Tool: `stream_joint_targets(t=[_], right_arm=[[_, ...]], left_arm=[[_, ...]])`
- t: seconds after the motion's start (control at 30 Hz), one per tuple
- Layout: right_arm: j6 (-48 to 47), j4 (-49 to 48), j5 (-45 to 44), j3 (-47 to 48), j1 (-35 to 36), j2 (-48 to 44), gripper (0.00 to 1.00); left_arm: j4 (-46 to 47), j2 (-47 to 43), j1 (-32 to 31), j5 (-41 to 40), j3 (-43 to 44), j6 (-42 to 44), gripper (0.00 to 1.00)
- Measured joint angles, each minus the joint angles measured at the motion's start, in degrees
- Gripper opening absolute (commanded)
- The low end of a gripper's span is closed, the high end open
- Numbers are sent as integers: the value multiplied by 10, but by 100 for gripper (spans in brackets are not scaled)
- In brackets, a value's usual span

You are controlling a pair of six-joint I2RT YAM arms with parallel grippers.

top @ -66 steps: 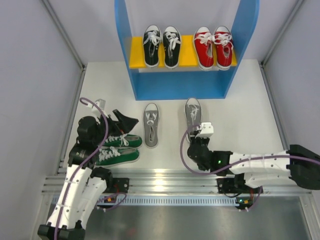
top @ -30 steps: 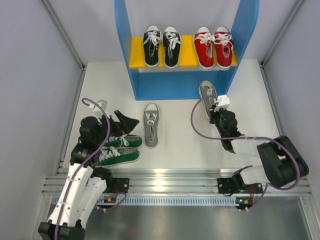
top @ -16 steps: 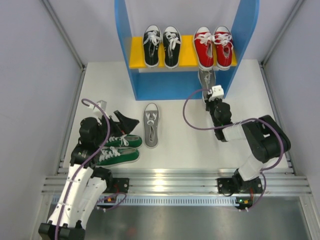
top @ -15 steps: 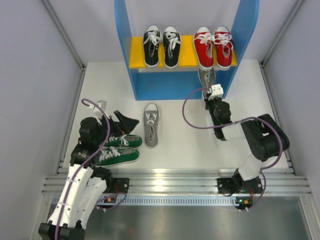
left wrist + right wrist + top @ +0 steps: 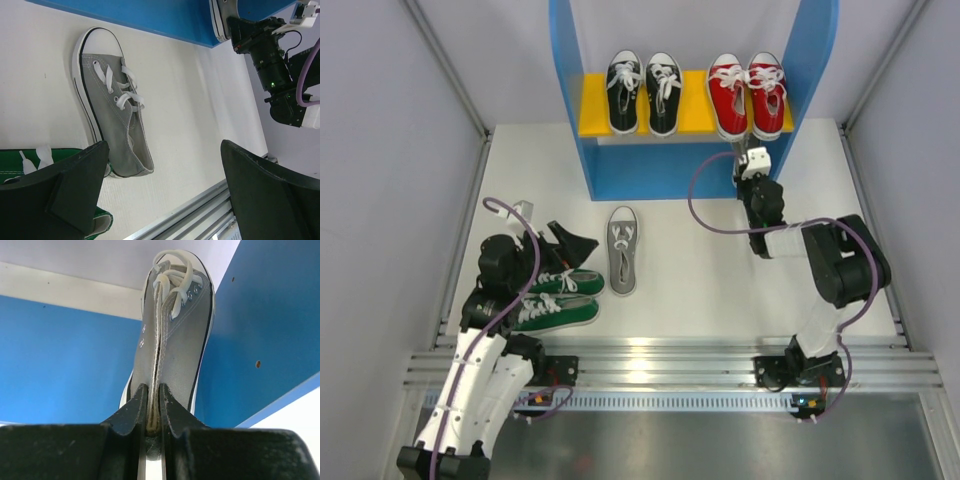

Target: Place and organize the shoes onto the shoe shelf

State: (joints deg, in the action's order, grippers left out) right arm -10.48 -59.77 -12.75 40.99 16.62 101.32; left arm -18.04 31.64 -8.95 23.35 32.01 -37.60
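I need to lower my right gripper toward the shoe shelf's blue base by the side panel [image 5: 731,176] and let go of the grey shoe's heel collar, because the shoe points toe-first into the lower level.
The shoe shelf [image 5: 570,110] has a black pair [image 5: 643,92] and a red pair [image 5: 747,92] on its yellow board. My right gripper [image 5: 748,168] is shut on the heel collar of a grey shoe [image 5: 175,330]. It holds the shoe toe-first in the shelf's lower level, close to the right blue panel [image 5: 260,340]. From above this shoe is mostly hidden under the board. The other grey shoe [image 5: 621,248] lies on the table before the shelf. My left gripper [image 5: 565,255] is open and empty beside the green pair [image 5: 558,298].
The table is walled by grey panels left and right, with a metal rail [image 5: 650,355] along the near edge. In the left wrist view the loose grey shoe [image 5: 112,105] lies between my fingers' line and the shelf's blue base [image 5: 150,20].
My right arm has carried the grey shoe from the table's middle forward into the shelf's lower right bay. The left arm and the other shoes have not moved.
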Motion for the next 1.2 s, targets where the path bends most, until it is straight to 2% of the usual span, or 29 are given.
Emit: stream_joint_targets(t=[0.27,0.47,1.0,1.07,1.1,1.2], right_arm=[[-10,64,40,20,-13,9,0],[-9,69,66,17,-24,37,0],[1,74,99,19,-44,43,0],[1,75,100,19,-44,43,7],[1,76,101,20,-44,43,19],[0,70,105,22,-44,43,31]], left_arm=[[0,0,0,3,0,0,99],[0,0,0,4,0,0,99],[0,4,0,11,0,0,99],[0,3,0,11,0,0,99],[0,3,0,11,0,0,99],[0,0,0,11,0,0,99]])
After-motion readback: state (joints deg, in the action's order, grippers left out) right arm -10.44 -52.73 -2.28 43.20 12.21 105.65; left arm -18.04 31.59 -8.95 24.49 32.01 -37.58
